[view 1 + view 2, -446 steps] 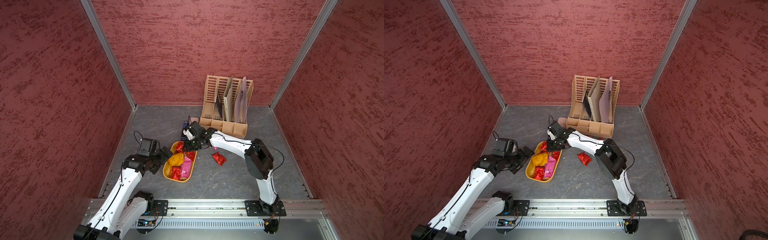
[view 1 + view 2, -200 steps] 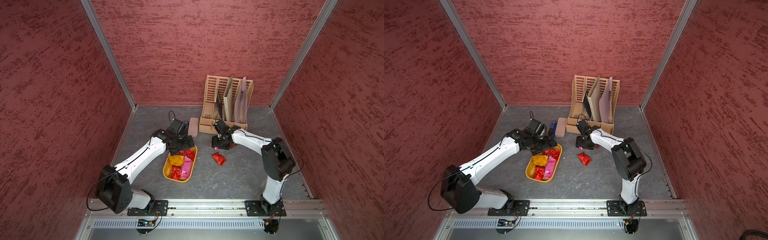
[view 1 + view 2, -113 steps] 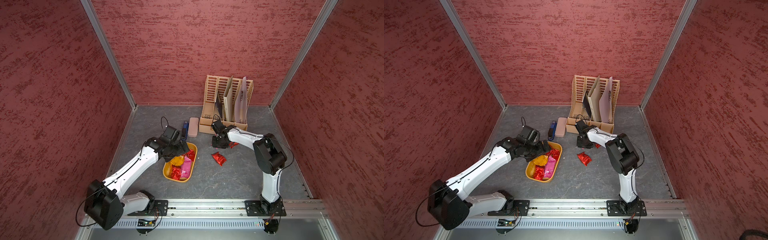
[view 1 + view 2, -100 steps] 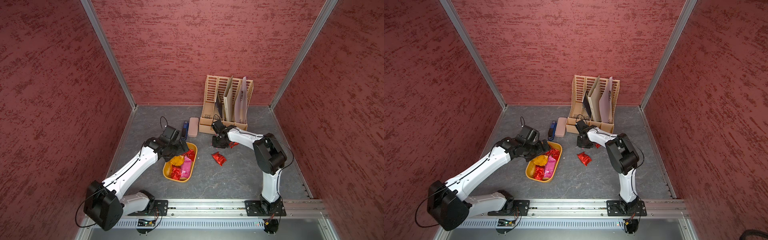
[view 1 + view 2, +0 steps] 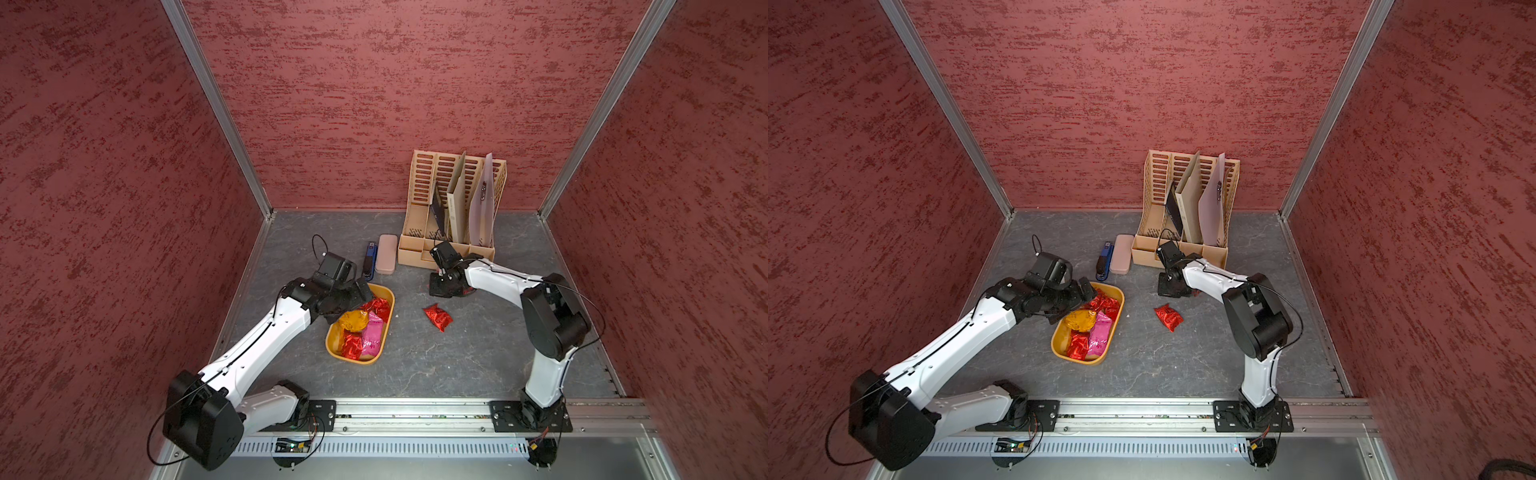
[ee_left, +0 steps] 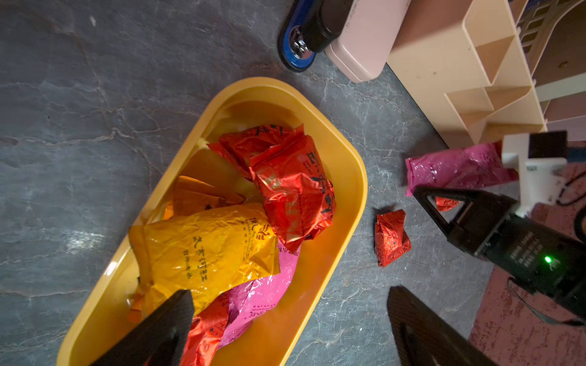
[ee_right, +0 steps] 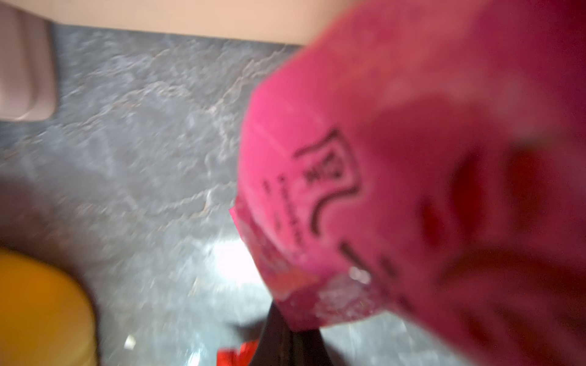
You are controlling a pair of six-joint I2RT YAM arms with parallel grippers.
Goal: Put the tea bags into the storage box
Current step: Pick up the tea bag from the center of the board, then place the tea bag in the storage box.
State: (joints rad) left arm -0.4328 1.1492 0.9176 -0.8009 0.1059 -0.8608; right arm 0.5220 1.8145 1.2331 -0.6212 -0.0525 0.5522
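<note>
My right gripper moves up and back toward the storage box, over the pink bag inside, and releases next, since its own tea bag is still outside.
The mustard-yellow storage box (image 5: 390, 322) (image 5: 1059, 338) (image 6: 320, 279) lies on the grey floor left of centre. It holds several tea bags: an orange one (image 5: 353, 320) (image 6: 203, 250), red ones (image 5: 378, 306) (image 6: 285, 177) and a pink one (image 5: 372, 336). My left gripper (image 5: 352, 300) (image 5: 1075, 300) (image 6: 290, 329) hovers open over the box's far left end, holding nothing. My right gripper (image 5: 441, 289) (image 5: 1169, 290) (image 7: 287, 329) is low on the floor before the organizer, shut on a corner of a pink tea bag (image 6: 456, 166) (image 7: 380, 158). A red tea bag (image 5: 468, 291) (image 6: 444, 202) lies beside it. Another red tea bag (image 5: 437, 316) (image 5: 1168, 316) (image 6: 391, 237) lies loose between box and right arm.
A tan slotted file organizer (image 5: 453, 216) (image 5: 1187, 199) stands at the back wall, close behind my right gripper. A pale pink case (image 5: 385, 259) (image 6: 364, 41) and a blue stapler (image 5: 369, 259) (image 6: 298, 50) lie just beyond the box. Red walls enclose three sides.
My right gripper's jaws have closed on the pink tea bag in front of the organizer. My left arm has drawn back a little from over the box's far end.
</note>
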